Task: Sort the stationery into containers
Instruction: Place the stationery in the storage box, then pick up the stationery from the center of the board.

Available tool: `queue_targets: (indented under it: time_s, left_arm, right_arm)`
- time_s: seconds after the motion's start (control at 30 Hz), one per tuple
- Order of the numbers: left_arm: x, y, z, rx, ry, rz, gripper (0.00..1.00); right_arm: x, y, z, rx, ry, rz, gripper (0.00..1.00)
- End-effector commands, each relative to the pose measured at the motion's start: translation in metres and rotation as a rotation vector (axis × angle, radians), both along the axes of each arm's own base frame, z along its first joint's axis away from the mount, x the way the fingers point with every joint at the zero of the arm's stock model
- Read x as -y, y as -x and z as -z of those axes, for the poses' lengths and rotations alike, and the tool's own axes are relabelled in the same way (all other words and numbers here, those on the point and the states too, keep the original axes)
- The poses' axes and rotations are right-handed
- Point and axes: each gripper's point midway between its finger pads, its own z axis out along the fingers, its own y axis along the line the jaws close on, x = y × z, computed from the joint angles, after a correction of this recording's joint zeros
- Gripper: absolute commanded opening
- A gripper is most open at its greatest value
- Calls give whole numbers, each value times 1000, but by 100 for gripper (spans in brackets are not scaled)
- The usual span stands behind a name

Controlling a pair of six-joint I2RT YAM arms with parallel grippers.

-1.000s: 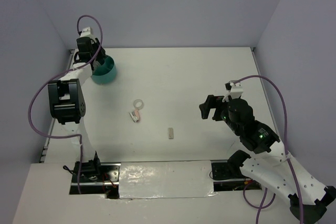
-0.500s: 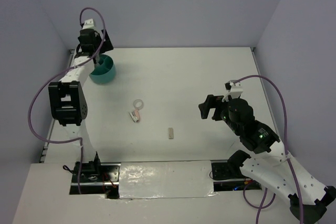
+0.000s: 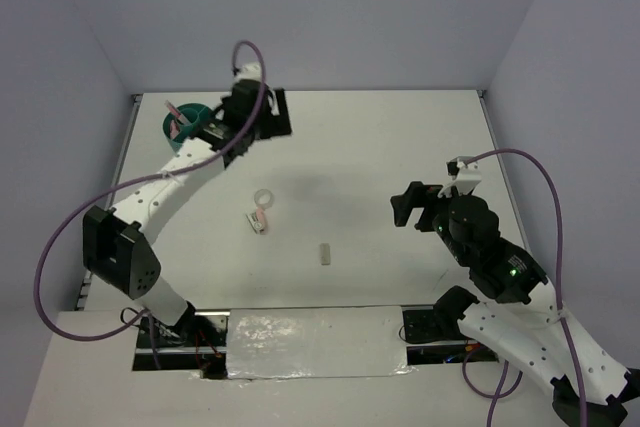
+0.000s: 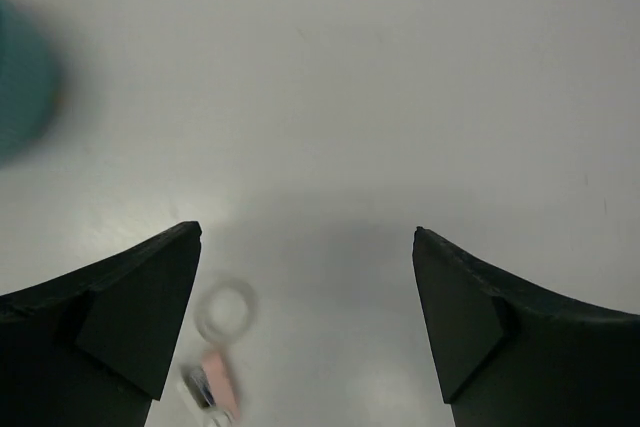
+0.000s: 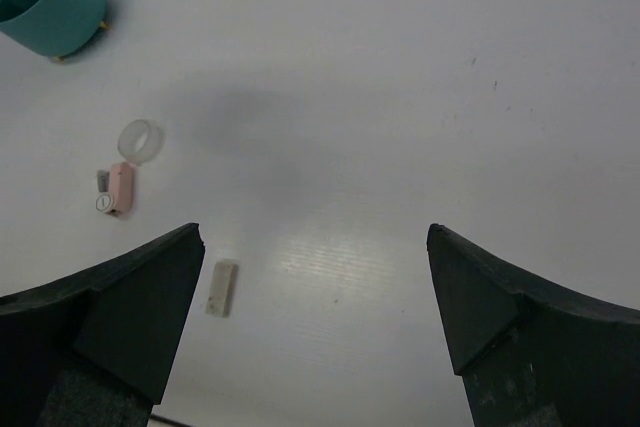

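Note:
My left gripper is going to move back, down and to the right in the top view onto the small tan block (image 3: 325,253), because the block is still outside the cup (image 3: 185,125).
The teal cup (image 3: 185,125) stands at the table's far left, with a pink pen leaning inside it; it also shows in the right wrist view (image 5: 50,2) and as a blur in the left wrist view (image 4: 20,77). A clear ring (image 3: 264,196) lies mid-table, a pink oblong piece (image 3: 260,219) just below it, and a small tan block (image 3: 325,253) nearer the front. My left gripper (image 3: 262,115) hovers open and empty to the right of the cup, above the table. My right gripper (image 3: 408,205) stands open and empty at the right, far from every item.
Purple-grey walls close the table at the back and both sides. A grey strip runs along the table's left edge (image 3: 128,147). The arm bases and foil-covered mount (image 3: 315,342) sit at the near edge.
My left gripper opened over the cup, then swung up and to the right away from it. The cup sits slightly farther left. My right arm shifted a little to the right.

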Motion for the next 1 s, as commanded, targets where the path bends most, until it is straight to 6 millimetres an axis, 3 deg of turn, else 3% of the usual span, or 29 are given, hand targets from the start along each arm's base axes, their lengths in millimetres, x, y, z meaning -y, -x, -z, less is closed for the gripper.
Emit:
queue_targets:
  time_s: [0.0,0.03,0.13,0.27,0.33,0.43,0.57,0.7,0.9,0.97]
  left_arm:
    - [75,64,58,-136,-30,158,99]
    - [101,93,83,-185,-45,220,99]
    - [124,136,131,-280,-83,266,99]
    - [150,172,160,-336,-66,329,95]
    - [163,189,166,-358,-62,318,94]
    - [166,205,181,-378,-100,258,93]
    - [166,210,212,-442,-131,233,89]
    - [169,209,222,-461,-148,221,83]
    - [156,211,235,-490,-184,168,81]
    - [156,213,242,-503,-196,171,75]
  right_arm:
    - [13,1,-20,34,-15,60,100]
    - [18,3,-19,19,-4,78,100]
    - [25,7,-26,19,-15,106,100]
    - [29,9,-29,21,3,108,100]
    - [29,9,-25,-2,24,113,100]
    - [26,7,-19,-15,36,104,100]
    - [19,6,-15,-16,32,69,100]
    - [19,5,-12,-21,43,65,100]
    - [16,5,-13,-10,44,46,100]
    - [14,5,-11,-13,39,43,100]
